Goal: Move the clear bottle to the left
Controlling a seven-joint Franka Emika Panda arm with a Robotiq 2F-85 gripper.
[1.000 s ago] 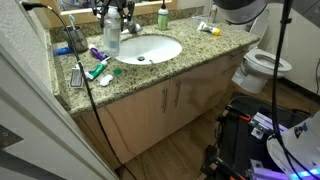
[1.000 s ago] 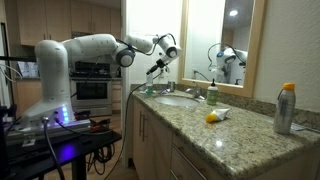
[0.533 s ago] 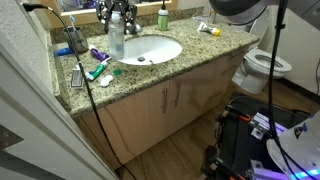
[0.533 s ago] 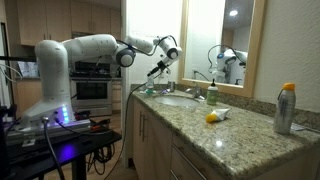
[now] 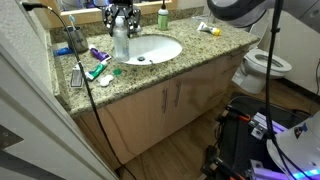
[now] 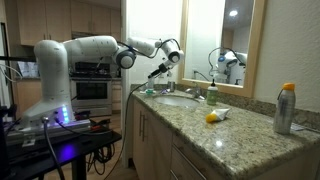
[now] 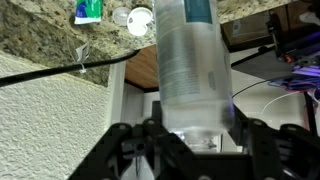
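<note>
My gripper comes down toward the granite (image 5: pixel 127 68) beside the sink's rim next and releases the bottle's upper part, since the clear bottle (image 5: pixel 121 42) still hangs upright just above the counter.
The clear bottle (image 5: pixel 121 42) is a tall see-through plastic bottle, held upright just above the granite counter at the back left rim of the sink (image 5: pixel 148 48). My gripper (image 5: pixel 122 14) is shut on its upper part from above. In the wrist view the clear bottle (image 7: pixel 190 70) fills the centre between my gripper's fingers (image 7: pixel 192 138). In an exterior view my gripper (image 6: pixel 163 68) hangs over the counter beyond the sink; the bottle is hard to make out there.
A small green bottle (image 5: pixel 162 17) stands at the back by the mirror. Tubes and toiletries (image 5: pixel 98 68) lie left of the sink, and a black cable (image 5: pixel 86 85) crosses the counter. A silver bottle (image 6: pixel 285 108) and a yellow item (image 6: pixel 212 117) sit at the far end. A toilet (image 5: pixel 262 68) stands beside the cabinet.
My gripper and the clear bottle have shifted a little to the right in the exterior view, and down towards the counter at the sink's left end. Nothing else has moved.
</note>
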